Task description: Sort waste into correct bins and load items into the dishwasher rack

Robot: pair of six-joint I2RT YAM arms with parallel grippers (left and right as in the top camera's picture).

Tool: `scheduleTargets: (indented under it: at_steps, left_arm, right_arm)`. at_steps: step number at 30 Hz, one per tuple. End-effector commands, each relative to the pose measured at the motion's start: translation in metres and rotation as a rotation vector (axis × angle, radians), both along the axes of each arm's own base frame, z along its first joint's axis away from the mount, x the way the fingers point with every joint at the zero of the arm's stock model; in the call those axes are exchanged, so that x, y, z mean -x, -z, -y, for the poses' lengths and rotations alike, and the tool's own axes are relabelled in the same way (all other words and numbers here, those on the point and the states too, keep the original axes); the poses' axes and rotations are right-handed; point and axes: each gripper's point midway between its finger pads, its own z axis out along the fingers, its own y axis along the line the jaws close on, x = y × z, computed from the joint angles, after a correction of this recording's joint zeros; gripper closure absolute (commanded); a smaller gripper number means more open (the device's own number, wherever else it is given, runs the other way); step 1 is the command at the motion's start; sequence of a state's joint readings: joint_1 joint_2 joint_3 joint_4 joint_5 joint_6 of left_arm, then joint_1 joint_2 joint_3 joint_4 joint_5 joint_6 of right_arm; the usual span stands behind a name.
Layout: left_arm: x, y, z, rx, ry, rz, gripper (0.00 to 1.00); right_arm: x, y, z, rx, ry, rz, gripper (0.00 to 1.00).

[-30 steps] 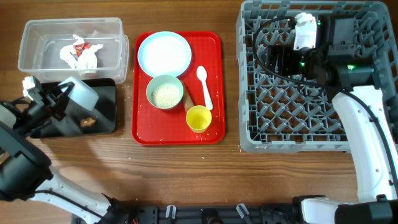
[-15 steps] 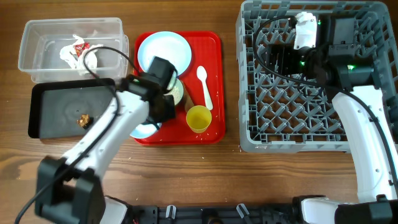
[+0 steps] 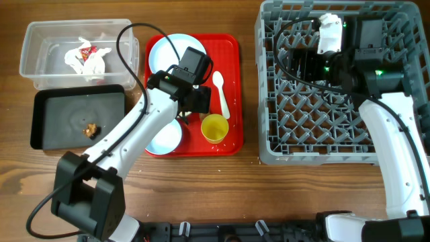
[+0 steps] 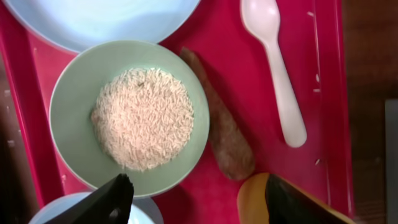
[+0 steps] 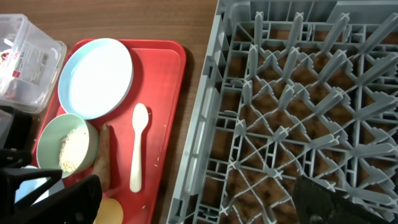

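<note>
My open left gripper lowers astride the pale green bowl's rim beside the brown sausage piece [image 4: 224, 127] and closes there next, since white rice fills its middle.
My left gripper [image 4: 199, 208] hangs open over the red tray, with nothing between its fingers [image 4: 112, 202]. Just beyond it sits the pale green bowl [image 4: 129, 118] holding white rice. A brown sausage piece [image 4: 224, 127] lies beside the bowl. The white spoon [image 3: 220, 94], yellow cup [image 3: 214, 128], pale blue plate [image 3: 171, 54] and pale blue bowl [image 3: 164, 138] are on the same tray. The crumpled napkin [image 3: 84, 59] lies in the clear tub [image 3: 40, 67]. A brown lump [image 3: 91, 129] lies in the black tray [image 3: 67, 107]. My right gripper [image 5: 199, 205] stands open above the grey rack [image 3: 336, 134].
The red serving tray [image 3: 232, 81] lies between the two bins and the rack. The left arm stretches diagonally from the front left across the tray's left side. Bare wooden table [image 3: 201, 188] runs along the front edge.
The left arm has swung from the black tray over to the red tray. The pale blue bowl now rests at the tray's front left, and the left gripper has opened. The right arm stayed still.
</note>
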State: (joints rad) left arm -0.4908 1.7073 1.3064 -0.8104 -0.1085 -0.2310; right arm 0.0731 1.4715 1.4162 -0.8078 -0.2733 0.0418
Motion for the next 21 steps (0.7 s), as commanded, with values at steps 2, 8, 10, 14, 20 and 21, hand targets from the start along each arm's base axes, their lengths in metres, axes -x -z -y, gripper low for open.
scheduleTargets:
  at_steps: [2, 8, 10, 14, 20, 21]
  left_arm:
    - [0.001, 0.053, -0.003, -0.17, 0.342, -0.104, 0.44]
    - [0.009, 0.098, -0.007, -0.217, 0.389, -0.215, 0.81]
    - [0.006, 0.097, -0.006, -0.214, 0.387, -0.201, 0.96]
    - [-0.013, 0.06, 0.0, -0.193, 0.371, -0.139, 0.96]
    - [-0.058, -0.079, -0.018, 0.079, 0.14, 0.081, 0.96]
    - [-0.055, -0.086, -0.039, 0.125, 0.053, 0.06, 0.96]
  right_arm:
    - [0.002, 0.005, -0.003, -0.017, -0.005, -0.029, 0.0]
    - [0.002, 0.006, -0.003, -0.017, -0.005, -0.031, 0.0]
    - [0.002, 0.006, -0.003, -0.014, -0.003, -0.031, 0.0]
    - [0.002, 0.006, -0.003, -0.014, -0.003, -0.031, 0.0]
    - [0.001, 0.007, -0.003, -0.015, -0.002, -0.035, 0.0]
    - [0.001, 0.008, -0.003, -0.015, -0.002, -0.035, 0.0]
